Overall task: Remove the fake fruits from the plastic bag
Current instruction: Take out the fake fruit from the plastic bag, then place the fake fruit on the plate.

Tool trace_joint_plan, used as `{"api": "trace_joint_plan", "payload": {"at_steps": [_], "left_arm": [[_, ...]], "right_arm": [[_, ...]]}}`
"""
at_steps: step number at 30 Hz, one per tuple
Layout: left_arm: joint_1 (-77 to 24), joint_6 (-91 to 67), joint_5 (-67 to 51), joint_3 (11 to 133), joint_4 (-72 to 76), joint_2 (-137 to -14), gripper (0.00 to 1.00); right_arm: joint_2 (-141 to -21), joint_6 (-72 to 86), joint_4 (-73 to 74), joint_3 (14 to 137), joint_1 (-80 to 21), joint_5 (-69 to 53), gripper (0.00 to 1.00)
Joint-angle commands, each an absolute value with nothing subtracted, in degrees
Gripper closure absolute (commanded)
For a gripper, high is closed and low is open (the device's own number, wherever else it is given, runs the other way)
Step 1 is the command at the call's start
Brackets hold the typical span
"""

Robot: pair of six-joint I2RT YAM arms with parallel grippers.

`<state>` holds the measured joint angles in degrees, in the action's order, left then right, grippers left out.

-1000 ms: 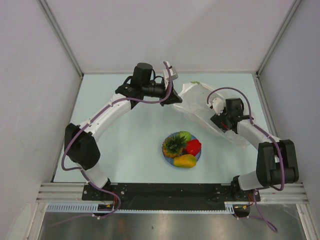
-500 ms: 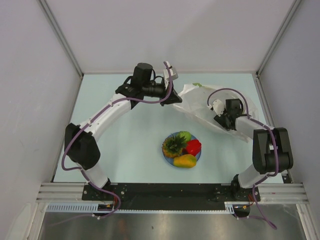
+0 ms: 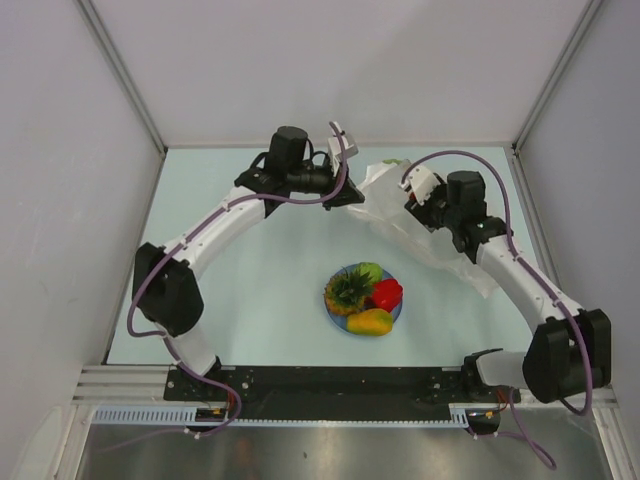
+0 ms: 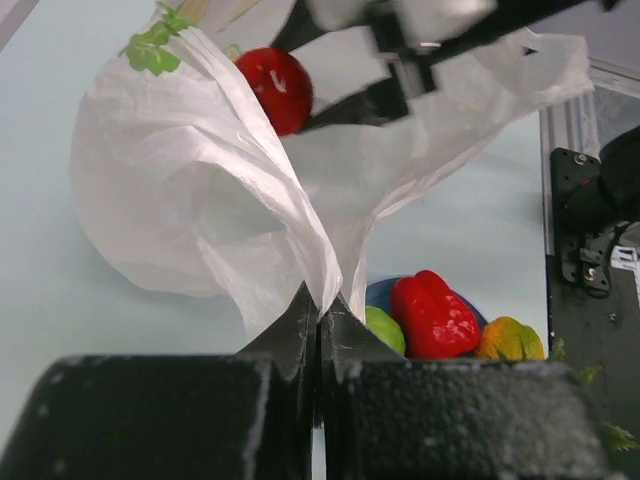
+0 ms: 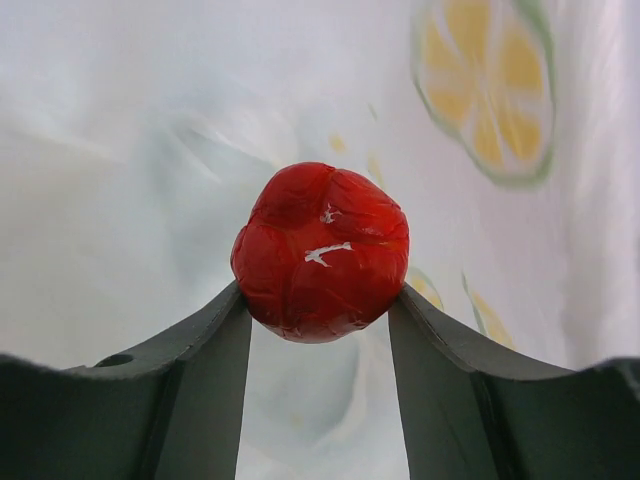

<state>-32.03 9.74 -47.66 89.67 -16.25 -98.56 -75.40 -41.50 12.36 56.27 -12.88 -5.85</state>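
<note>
The other fruits are on the blue plate, so my right gripper needs to move back from the bag next, over the red pepper piece (image 3: 387, 293), and let go of the red fruit.
The white plastic bag (image 3: 392, 212) lies at the back right of the table. My left gripper (image 3: 352, 197) is shut on the bag's edge (image 4: 330, 262) and holds it up. My right gripper (image 5: 320, 291) is shut on a round red fake fruit (image 5: 322, 250), with the bag's inner wall (image 5: 150, 150) behind it. In the left wrist view this red fruit (image 4: 276, 86) shows at the bag's mouth between the right gripper's fingers (image 4: 345, 108). The pineapple (image 3: 349, 291), green apple (image 3: 371, 271), red pepper piece (image 3: 387, 293) and mango (image 3: 370, 322) lie on the blue plate (image 3: 331, 311).
The blue plate stands at the middle front of the table, also in the left wrist view (image 4: 382, 291). Grey walls close in the table at left, back and right. The black base rail (image 3: 340, 385) runs along the near edge.
My right arm has swung its elbow out to the right, and its gripper has moved up and left at the bag's mouth. My left gripper keeps its hold, almost unmoved.
</note>
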Motion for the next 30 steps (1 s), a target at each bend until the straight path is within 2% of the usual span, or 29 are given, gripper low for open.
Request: {"api": "trace_joint_plan", "payload": {"at_steps": [1,5,9,14,19,25,30], "left_arm": [[-32.26,6.51,-43.61,91.23,-12.75,-100.10,1.00],[-31.20,2.65,-38.69,92.19,-10.03,-102.12,1.00],[-28.48,0.44,-31.39,95.62,-9.14,-104.58,1.00],[-23.04,1.58,-25.24,103.43,-10.98,-107.84,1.00],[-20.13,2.90,-24.87,104.07,-11.51,-106.61,1.00],[-20.13,0.70,-30.13,95.30,-10.20,-101.61,1.00],[-20.56,1.75,-29.89,91.32,-10.19,-98.53,1.00]], "right_arm": [[-70.42,-36.84,17.49,59.50,-19.24,-10.63,0.61],[-67.07,-34.19,21.61,63.01,-23.63,-11.69,0.61],[-63.20,-32.52,30.12,65.92,-25.92,-17.73,0.61],[-59.24,-38.47,39.54,64.69,-30.75,-20.48,0.62],[-54.15,-47.10,40.70,58.55,-31.55,-21.01,0.62],[-48.09,-59.64,35.43,47.13,-32.34,-20.83,0.62],[-45.18,-66.35,32.17,40.61,-34.71,-21.88,0.62]]}}
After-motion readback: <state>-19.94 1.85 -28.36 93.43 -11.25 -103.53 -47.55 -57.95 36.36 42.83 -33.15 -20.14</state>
